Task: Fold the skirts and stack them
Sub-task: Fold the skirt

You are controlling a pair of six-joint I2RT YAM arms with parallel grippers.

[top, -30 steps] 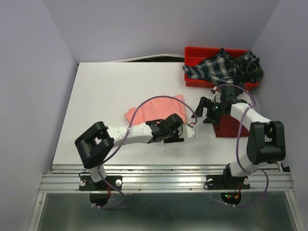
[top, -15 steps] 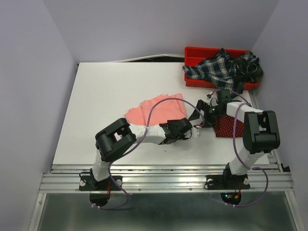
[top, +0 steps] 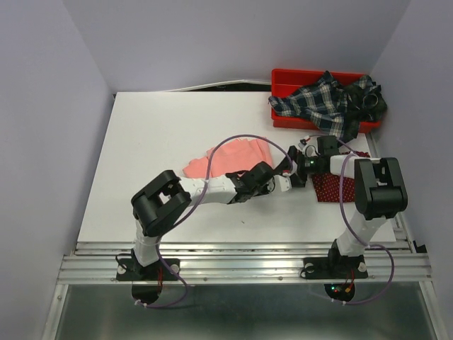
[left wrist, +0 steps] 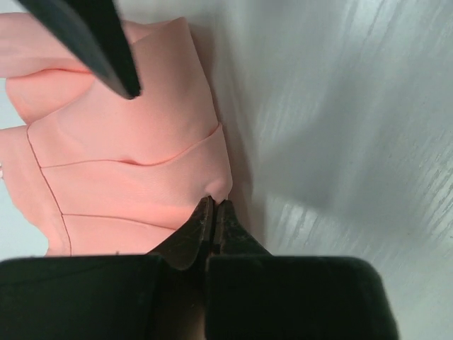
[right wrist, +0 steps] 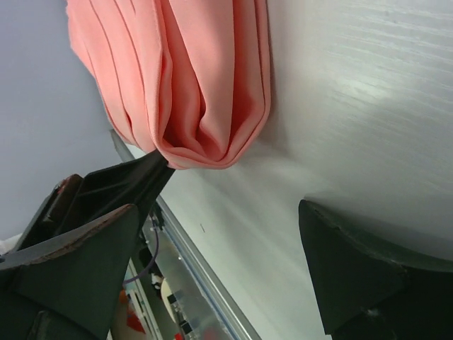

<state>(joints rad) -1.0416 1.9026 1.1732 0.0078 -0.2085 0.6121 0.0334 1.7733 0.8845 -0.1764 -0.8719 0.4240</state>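
I need to move the open fingers of my right gripper to the left in the top view next, so that they go around the pinched end of the skirt's pink fold.
The salmon-pink skirt [top: 237,156] lies bunched in folds mid-table. My left gripper [top: 272,177] is shut on its near right corner; in the left wrist view the jaws [left wrist: 214,203] pinch the pink hem [left wrist: 127,156]. My right gripper [top: 289,170] is just right of that corner, open, with nothing between its fingers [right wrist: 78,248]; the pink folds [right wrist: 184,85] lie ahead of it. The dark red dotted skirt [top: 341,187] lies flat at the right, partly under the right arm. The plaid skirt [top: 325,99] is heaped in the red bin.
The red plastic bin [top: 284,76] stands at the table's far right corner, with dark cloth [top: 369,103] at its right end. White tabletop [top: 156,134] spreads to the left and far side. Purple cables loop over both arms.
My left gripper has shut on the pink skirt's corner and shifted slightly away from the near edge. My right gripper has slid left to that same corner, still open.
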